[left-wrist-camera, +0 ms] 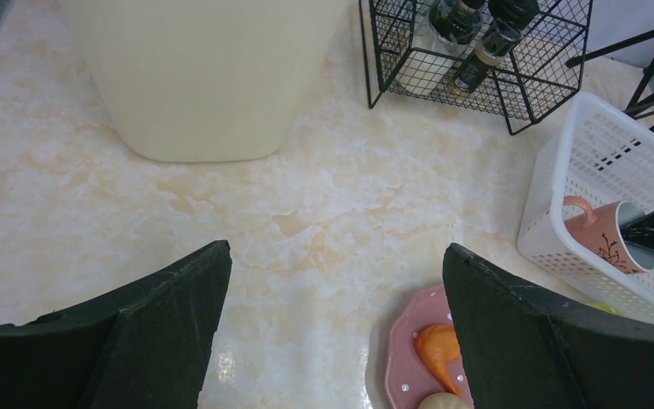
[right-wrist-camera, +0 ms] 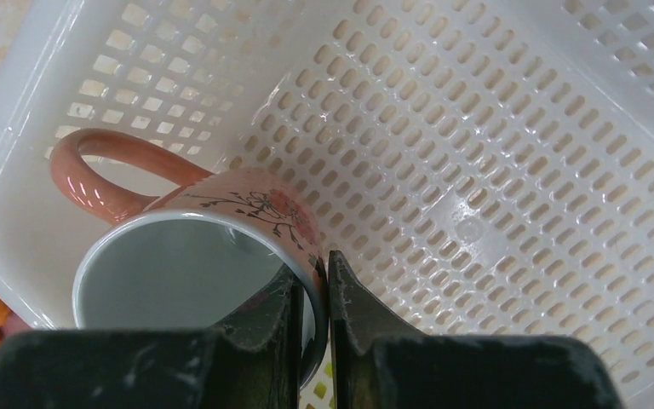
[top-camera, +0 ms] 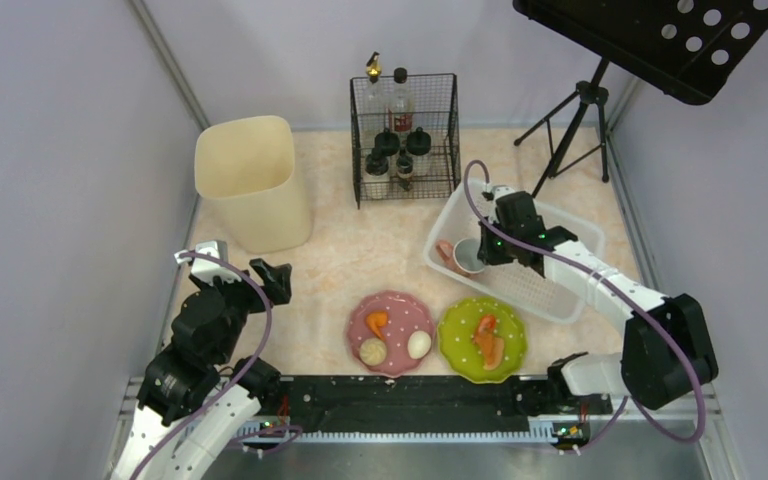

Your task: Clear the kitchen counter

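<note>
The basket's bare opposite end (top-camera: 579, 231) is to the right in the top view. My right gripper will next carry the mug (top-camera: 460, 257) that way and release it there.
The marbled kitchen counter (top-camera: 330, 250) holds a pink plate (top-camera: 392, 330) and a green plate (top-camera: 482, 338), both with food pieces. My right gripper (top-camera: 480, 252) is shut on the rim of a pink mug (right-wrist-camera: 196, 256), one finger inside and one outside, and holds it inside the white perforated basket (right-wrist-camera: 477, 170). The mug (top-camera: 460, 257) sits at the basket's left end (top-camera: 550, 290). My left gripper (top-camera: 275, 280) is open and empty above bare counter (left-wrist-camera: 306, 213), left of the pink plate (left-wrist-camera: 409, 349).
A cream bin (top-camera: 250, 185) stands at the back left. A black wire rack (top-camera: 405, 135) with bottles stands at the back centre. A black tripod stand (top-camera: 575, 120) is at the back right. A grey metal rail (top-camera: 410, 400) runs along the front.
</note>
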Robot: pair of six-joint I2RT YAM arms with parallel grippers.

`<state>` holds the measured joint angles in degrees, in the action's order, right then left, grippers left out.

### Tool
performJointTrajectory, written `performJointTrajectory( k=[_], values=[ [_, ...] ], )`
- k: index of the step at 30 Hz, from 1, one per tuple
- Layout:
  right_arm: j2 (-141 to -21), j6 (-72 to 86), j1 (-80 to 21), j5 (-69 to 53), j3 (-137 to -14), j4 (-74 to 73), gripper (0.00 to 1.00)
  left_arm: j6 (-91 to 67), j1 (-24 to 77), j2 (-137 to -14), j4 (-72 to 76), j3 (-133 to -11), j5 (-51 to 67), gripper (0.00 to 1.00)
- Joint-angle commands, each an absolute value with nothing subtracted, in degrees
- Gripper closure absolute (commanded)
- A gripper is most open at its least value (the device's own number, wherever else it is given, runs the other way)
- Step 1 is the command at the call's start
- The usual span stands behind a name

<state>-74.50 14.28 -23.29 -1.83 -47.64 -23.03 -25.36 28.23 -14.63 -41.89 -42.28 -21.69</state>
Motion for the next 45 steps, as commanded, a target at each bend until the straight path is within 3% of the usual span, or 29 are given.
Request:
performJointTrajectory(
  k=[1, 18, 28, 33, 45],
  values=[
    [-75.4, 12.7, -27.5, -9.5, -51.4, -19.0, 1.00, -25.0, 28.0, -14.7, -39.2, -42.1, -22.0, 0.01],
    [-78.1, 9.8, -34.0, -10.4, -54.0, -18.5, 1.00, -25.0, 28.1, -14.8, -39.2, -42.1, -22.0, 0.01],
    [-71.5, 14.9, -33.9, 10.7, -60.7, -26.4, 1.00, -25.0, 28.1, -14.9, -39.2, -42.1, -21.7, 0.01],
    [-70.1, 17.5, -28.8, 14.3, -61.0, -31.1, 1.00, -24.9, 28.1, -14.5, -39.1, -42.1, -21.5, 0.01],
    [-70.5, 19.6, -16.8, 13.9, -55.5, -26.3, 1.00, -24.8, 28.1, -14.9, -39.0, -42.1, -21.3, 0.01]
  ],
)
